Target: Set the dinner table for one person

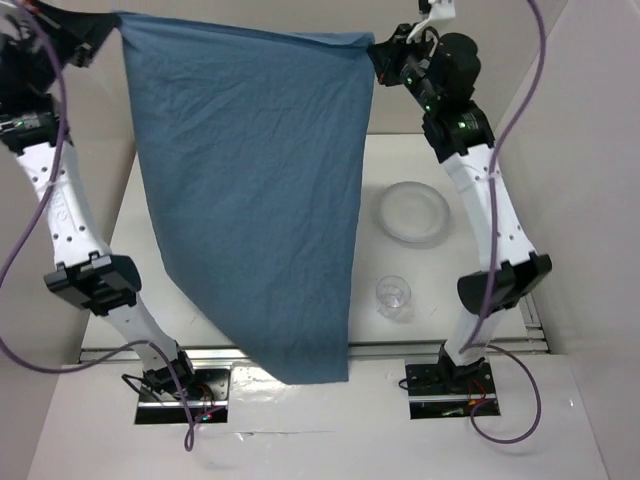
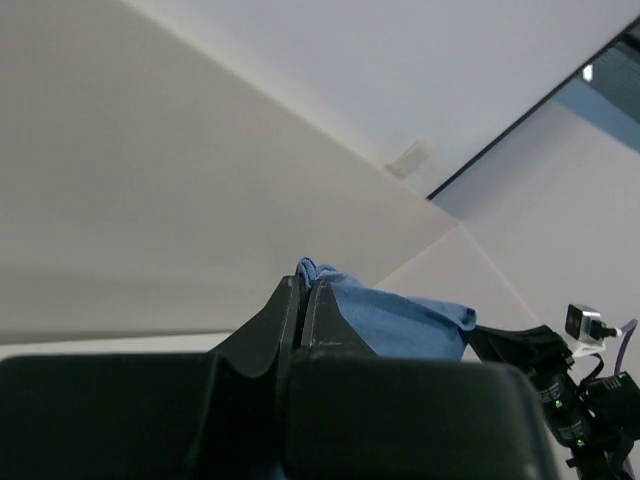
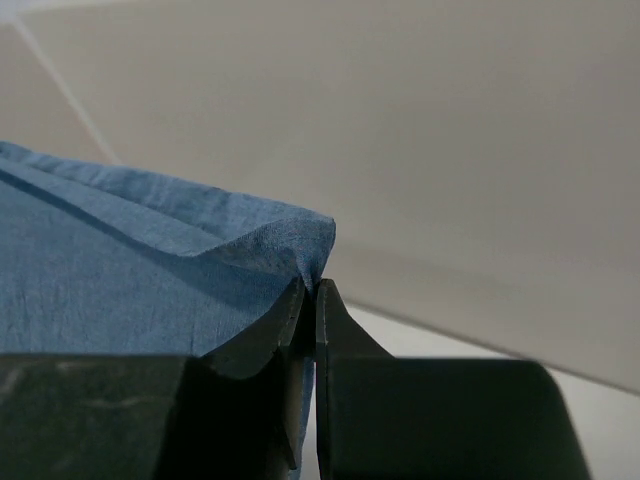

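My left gripper moves down, then back toward my base next and drops its placemat corner from the air onto the tabletop, since the cloth still hangs high above it.
A blue cloth placemat (image 1: 250, 190) hangs high over the dinner table (image 1: 400, 160), stretched between both arms and drooping to a point near the front rail. My left gripper (image 1: 108, 28) is shut on its top left corner (image 2: 315, 270); the black fingers (image 2: 330, 320) pinch the fabric (image 2: 400, 320). At the top right corner my right gripper (image 1: 378, 50) is shut on the cloth (image 3: 150, 260), a fold bunched at the fingertips (image 3: 330, 310). A clear plate (image 1: 413, 211) and a clear cup (image 1: 393, 294) rest on the tabletop to the right of the cloth.
A metal rail (image 1: 420, 349) runs along the table's front edge. Beige walls (image 1: 590, 150) close in the left, right and back. The hanging cloth hides much of the tabletop's middle and left.
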Motion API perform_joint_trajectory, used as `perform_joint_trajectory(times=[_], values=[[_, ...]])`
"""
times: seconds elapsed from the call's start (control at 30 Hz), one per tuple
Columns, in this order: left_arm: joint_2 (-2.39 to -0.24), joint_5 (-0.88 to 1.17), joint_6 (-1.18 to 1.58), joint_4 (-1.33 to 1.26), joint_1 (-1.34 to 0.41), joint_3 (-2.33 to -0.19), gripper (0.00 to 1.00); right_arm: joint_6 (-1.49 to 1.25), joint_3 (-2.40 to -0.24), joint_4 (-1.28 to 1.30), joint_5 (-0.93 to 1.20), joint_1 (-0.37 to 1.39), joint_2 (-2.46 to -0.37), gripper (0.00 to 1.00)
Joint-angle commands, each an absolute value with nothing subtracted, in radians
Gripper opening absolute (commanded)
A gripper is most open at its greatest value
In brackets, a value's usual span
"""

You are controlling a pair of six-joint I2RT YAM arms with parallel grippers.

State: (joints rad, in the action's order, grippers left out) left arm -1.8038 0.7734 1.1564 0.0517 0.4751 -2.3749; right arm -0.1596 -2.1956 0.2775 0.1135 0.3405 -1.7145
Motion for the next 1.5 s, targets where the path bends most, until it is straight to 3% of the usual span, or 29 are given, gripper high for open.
perform_joint_trajectory(times=[0.0,0.17,0.4,0.77,1.07,1.23,1.37,1.47], values=[[-1.897,0.686,1.016,0.081,0.404,-2.454,0.00,-0.173,-2.172,0.161,0.087,0.240,-1.778,0.00],[-2.026,0.641,0.948,0.081,0.290,-2.444,0.00,-0.195,-2.238,0.124,0.147,0.172,-1.992,0.00],[-2.224,0.606,0.928,0.081,0.270,-2.465,0.00,-0.251,-2.345,0.077,0.215,0.134,-2.242,0.00],[-2.304,0.617,0.948,0.032,0.270,-2.439,0.00,-0.293,-2.422,0.040,0.288,0.115,-2.372,0.00],[-1.938,0.680,0.819,0.195,0.320,-2.061,0.00,-0.275,-1.883,0.035,0.359,0.158,-1.955,0.00],[-1.648,0.693,0.779,0.287,0.396,-1.682,0.00,-0.255,-1.519,0.054,0.359,0.202,-1.626,0.00],[-1.409,0.614,0.739,0.448,0.420,-1.456,0.00,-0.255,-1.280,0.095,0.359,0.277,-1.398,0.00],[-1.232,0.432,0.747,0.612,0.431,-1.298,0.00,-0.255,-1.105,0.155,0.341,0.357,-1.232,0.00]])
